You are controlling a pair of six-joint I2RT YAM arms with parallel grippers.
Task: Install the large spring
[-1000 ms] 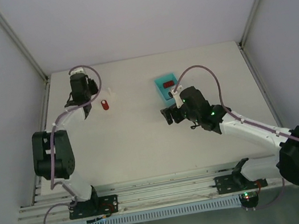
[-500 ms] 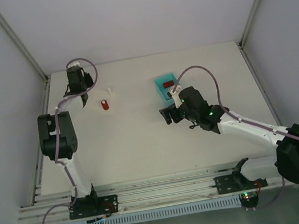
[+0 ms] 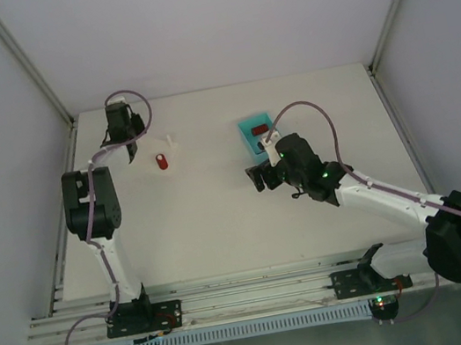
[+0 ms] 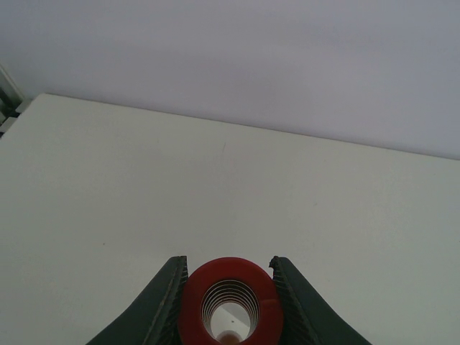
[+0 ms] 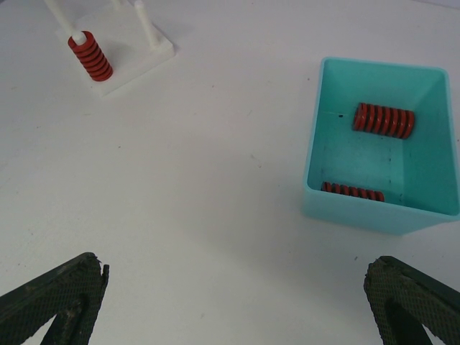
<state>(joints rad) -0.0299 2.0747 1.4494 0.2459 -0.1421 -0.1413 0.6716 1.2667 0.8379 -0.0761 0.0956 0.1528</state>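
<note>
Since the peg's tip (image 4: 229, 337) shows off-centre through the spring's bore, I should align my left gripper over that peg, lower the spring down around it and release.
My left gripper (image 4: 228, 262) is shut on a large red spring (image 4: 192, 305), seen end-on between the dark fingers. In the top view this gripper (image 3: 130, 151) is at the far left of the table, left of the white peg stand (image 3: 169, 142). A red spring (image 3: 162, 159) sits on one peg of that stand, also seen in the right wrist view (image 5: 90, 56). My right gripper (image 5: 237, 302) is wide open and empty above bare table, near the teal box (image 5: 431, 180) that holds two red springs (image 5: 384, 120).
The white stand (image 5: 154, 43) has two more bare pegs. The teal box (image 3: 251, 126) stands at the table's centre back, just beyond the right gripper (image 3: 260, 176). White walls and metal frame posts close off the back and sides.
The left arm has stretched out forward and its gripper has moved down, staying close to the peg stand. The right arm has barely moved.
</note>
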